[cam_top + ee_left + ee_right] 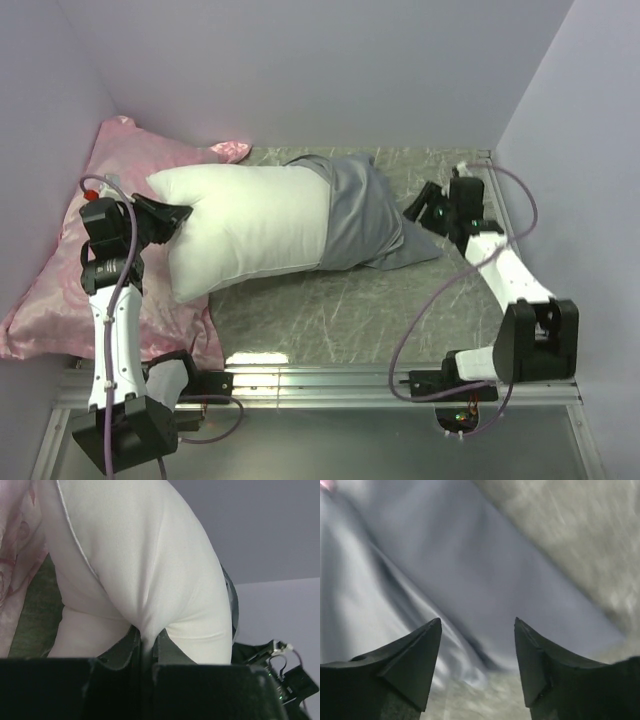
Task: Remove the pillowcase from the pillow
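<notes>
The opposite end of the pillow is the only part still covered, so I will move my left gripper to the right in the top view, toward the grey pillowcase [365, 215], and release the fold.
The white pillow [250, 228] lies across the table, mostly bare. The grey pillowcase [365, 215] covers only its right end and trails to a flat corner at the right. My left gripper [178, 218] is shut on a pinch of the pillow's left end; in the left wrist view the white pillow [150, 570] is squeezed between the jaws of the gripper [146, 642]. My right gripper [418, 208] is open, empty, just right of the pillowcase's corner. The right wrist view shows the grey pillowcase [445, 565] ahead of the gripper's [477, 625] spread fingers.
A pink rose-patterned satin pillow [60, 290] lies at the left under the left arm and the white pillow's end. The table top [330, 310] is a marbled grey-green mat. Purple walls close in at the back and both sides.
</notes>
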Robot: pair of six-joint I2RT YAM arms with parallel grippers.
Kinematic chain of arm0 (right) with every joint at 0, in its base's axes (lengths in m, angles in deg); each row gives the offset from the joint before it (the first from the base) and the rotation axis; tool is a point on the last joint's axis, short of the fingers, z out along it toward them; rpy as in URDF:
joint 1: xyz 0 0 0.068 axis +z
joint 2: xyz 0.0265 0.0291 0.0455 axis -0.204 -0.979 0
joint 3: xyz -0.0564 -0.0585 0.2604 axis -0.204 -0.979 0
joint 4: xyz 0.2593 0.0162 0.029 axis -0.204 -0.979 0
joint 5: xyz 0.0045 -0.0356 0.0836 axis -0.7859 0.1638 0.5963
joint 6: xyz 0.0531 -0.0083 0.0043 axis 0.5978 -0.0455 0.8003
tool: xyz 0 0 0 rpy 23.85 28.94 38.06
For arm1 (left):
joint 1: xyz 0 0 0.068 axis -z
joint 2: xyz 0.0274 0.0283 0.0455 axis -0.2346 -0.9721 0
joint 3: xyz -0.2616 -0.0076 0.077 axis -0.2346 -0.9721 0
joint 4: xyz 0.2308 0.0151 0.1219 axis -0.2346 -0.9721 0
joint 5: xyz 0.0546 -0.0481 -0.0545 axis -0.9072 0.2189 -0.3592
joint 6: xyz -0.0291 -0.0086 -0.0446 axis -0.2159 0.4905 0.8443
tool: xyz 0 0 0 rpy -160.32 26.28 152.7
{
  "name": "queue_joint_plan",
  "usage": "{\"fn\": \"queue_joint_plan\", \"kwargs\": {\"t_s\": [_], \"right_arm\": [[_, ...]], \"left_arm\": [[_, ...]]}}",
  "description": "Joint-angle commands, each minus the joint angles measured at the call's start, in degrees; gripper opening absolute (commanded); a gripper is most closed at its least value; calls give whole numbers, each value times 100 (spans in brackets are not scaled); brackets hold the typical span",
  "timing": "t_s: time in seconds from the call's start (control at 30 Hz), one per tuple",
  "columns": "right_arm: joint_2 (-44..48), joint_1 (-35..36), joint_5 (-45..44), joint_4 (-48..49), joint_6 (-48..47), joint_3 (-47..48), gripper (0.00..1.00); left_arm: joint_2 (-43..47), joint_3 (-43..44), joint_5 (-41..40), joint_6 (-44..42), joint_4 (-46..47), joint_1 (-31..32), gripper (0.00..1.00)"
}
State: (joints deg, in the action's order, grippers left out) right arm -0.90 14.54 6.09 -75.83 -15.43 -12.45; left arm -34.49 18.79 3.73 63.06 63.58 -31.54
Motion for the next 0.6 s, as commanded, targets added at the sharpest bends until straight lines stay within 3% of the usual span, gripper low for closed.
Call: {"fn": "queue_joint_plan", "kwargs": {"t_s": [0.0, 0.07, 0.27, 0.57], "right_arm": [[1234, -180, -252, 1140, 256, -1339, 70], [1685, -162, -77, 1510, 501, -2102, 72], [2601, 338, -200, 2256, 845, -3203, 77], [1399, 594, -244, 3758, 1540, -3925, 76]], "left_arm": [[-59, 520, -12, 179, 845, -22, 0], [-155, 520, -21, 231, 906, -13, 0], [-261, 441, 32, 425, 1214, -13, 0], [-367, 678, 6, 364, 1126, -4, 1]]}}
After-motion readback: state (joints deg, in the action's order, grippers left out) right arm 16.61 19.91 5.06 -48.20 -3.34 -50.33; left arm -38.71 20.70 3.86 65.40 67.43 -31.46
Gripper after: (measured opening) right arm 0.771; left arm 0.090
